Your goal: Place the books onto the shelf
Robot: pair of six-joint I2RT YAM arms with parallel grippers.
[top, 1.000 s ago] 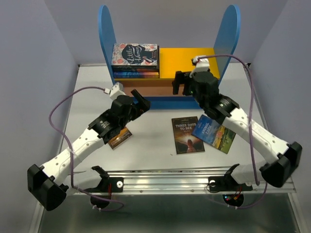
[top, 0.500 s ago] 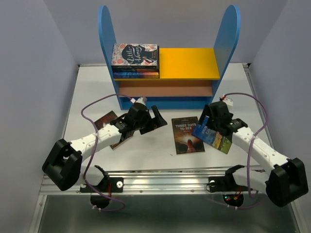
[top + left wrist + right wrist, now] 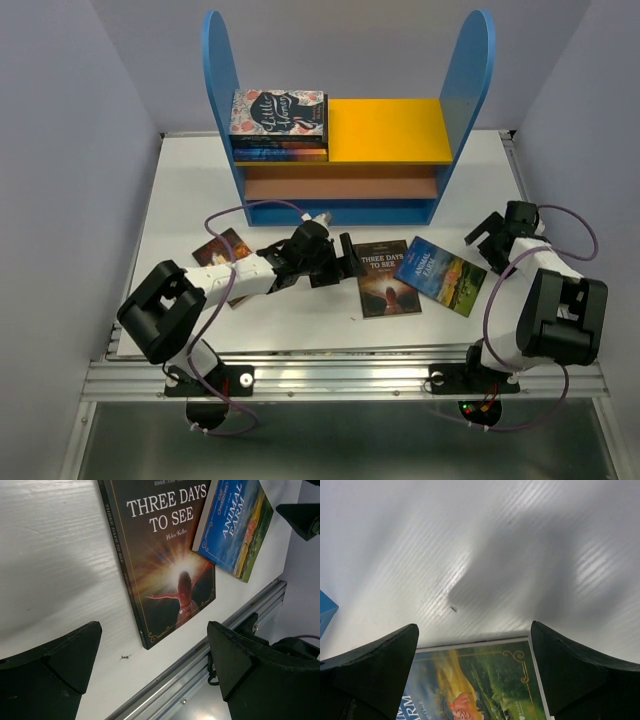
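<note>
I should next move my left gripper to the right in the top view onto the blue book's spine [image 3: 408, 284] [image 3: 204, 556], which sits raised on the brown book.
The shelf [image 3: 212, 80] stands at the back of the table. A stack of books topped by a floral cover [image 3: 277, 112] lies on the left of its yellow board. On the table lie a dark brown book [image 3: 386, 278] [image 3: 160, 565], a blue book [image 3: 442, 274] [image 3: 232, 525] [image 3: 475, 685] and a small dark book [image 3: 222, 248] partly under my left arm. My left gripper [image 3: 333, 262] [image 3: 154, 640] is open and empty just left of the brown book. My right gripper [image 3: 489, 243] [image 3: 473, 645] is open and empty, low at the blue book's right edge.
An aluminium rail [image 3: 340, 372] [image 3: 200, 680] runs along the table's near edge. Purple walls close in on both sides. Purple cables loop over each arm. A corner of the shelf's blue base [image 3: 326, 612] shows at the left of the right wrist view.
My right gripper has drawn back from the shelf's lower board to the blue book's right side. My left gripper has swung right to the brown book, uncovering the small dark book.
</note>
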